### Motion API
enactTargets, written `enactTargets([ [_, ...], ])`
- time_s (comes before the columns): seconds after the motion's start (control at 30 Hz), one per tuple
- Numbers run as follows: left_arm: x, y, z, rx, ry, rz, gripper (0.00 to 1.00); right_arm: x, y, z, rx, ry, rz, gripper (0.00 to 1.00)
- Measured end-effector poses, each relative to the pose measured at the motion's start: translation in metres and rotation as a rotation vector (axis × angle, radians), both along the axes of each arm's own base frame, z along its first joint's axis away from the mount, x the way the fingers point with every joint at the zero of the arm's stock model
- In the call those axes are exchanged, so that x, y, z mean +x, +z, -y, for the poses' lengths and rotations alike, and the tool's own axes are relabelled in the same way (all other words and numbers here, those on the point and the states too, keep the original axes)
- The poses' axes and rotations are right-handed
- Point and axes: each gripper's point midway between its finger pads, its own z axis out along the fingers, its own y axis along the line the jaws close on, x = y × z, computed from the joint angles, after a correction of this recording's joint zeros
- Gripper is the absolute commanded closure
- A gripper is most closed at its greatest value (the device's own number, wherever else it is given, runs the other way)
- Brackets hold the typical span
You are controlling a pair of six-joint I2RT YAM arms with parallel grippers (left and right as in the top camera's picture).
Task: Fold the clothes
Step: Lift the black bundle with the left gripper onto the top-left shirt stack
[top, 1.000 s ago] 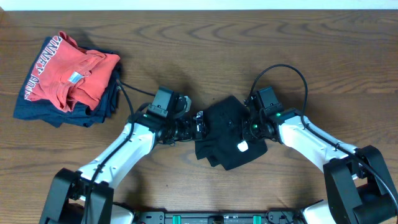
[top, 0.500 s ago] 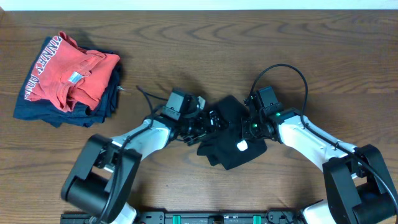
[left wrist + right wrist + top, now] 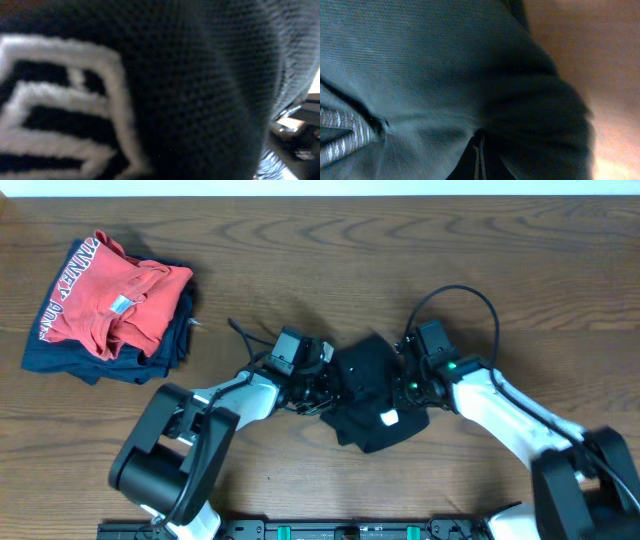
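Note:
My left gripper lifts the black T-shirt (image 3: 372, 385) next, since the other garments are stacked at the red shirt. Then it lowers the T-shirt over the red shirt and releases it.
The clothes, a black T-shirt (image 3: 372, 385), lie crumpled at the middle of the table, a small white tag (image 3: 390, 417) showing near the front. My left gripper (image 3: 328, 387) is pushed into the shirt's left edge. Black knit fabric (image 3: 210, 75) with thick white stitched print (image 3: 60, 95) fills the left wrist view and hides the fingers. My right gripper (image 3: 407, 385) is at the shirt's right edge. In the right wrist view its fingertips (image 3: 479, 152) are pressed together, with the dark fabric (image 3: 420, 65) gathered into a pinch at them.
A red shirt with white lettering (image 3: 118, 302) lies on a folded navy garment (image 3: 95, 365) at the far left of the wooden table (image 3: 300, 250). Black cables loop off both wrists beside the T-shirt.
My left arm has moved right into the T-shirt's left edge and its gripper has gone from open to shut. The right gripper has stayed put, shut on the fabric.

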Motion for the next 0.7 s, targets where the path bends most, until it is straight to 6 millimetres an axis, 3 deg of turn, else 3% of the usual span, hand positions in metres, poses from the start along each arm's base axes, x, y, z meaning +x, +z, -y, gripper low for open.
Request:
enactTargets([
  [0.13,-0.01,0.016,-0.036,0.063,0.009,-0.053,0.94,0.002,0.04,0.008,0.023,-0.011,0.103,0.98],
  [0.23,0.013,0.053,-0.068,0.063,0.076,0.018,0.94,0.008,0.076,0.012,0.06,-0.023,0.227,0.97],
  [0.33,0.066,0.12,-0.109,0.036,0.202,0.245,0.94,0.011,0.097,0.013,0.082,-0.027,0.306,0.96],
  [0.4,0.099,0.174,-0.147,0.032,0.304,0.427,0.94,0.012,0.103,0.013,0.085,-0.028,0.33,0.96],
  [0.47,0.122,0.221,-0.189,0.047,0.405,0.586,0.94,0.013,0.105,0.014,0.084,-0.028,0.336,0.96],
  [0.53,0.136,0.256,-0.228,0.077,0.496,0.708,0.94,0.013,0.104,0.014,0.082,-0.029,0.335,0.96],
  [0.6,0.144,0.271,-0.264,0.111,0.571,0.778,0.94,0.013,0.104,0.014,0.08,-0.03,0.335,0.96],
  [0.7,0.148,0.265,-0.317,0.171,0.687,0.781,0.94,0.013,0.103,0.015,0.074,-0.032,0.333,0.96],
])
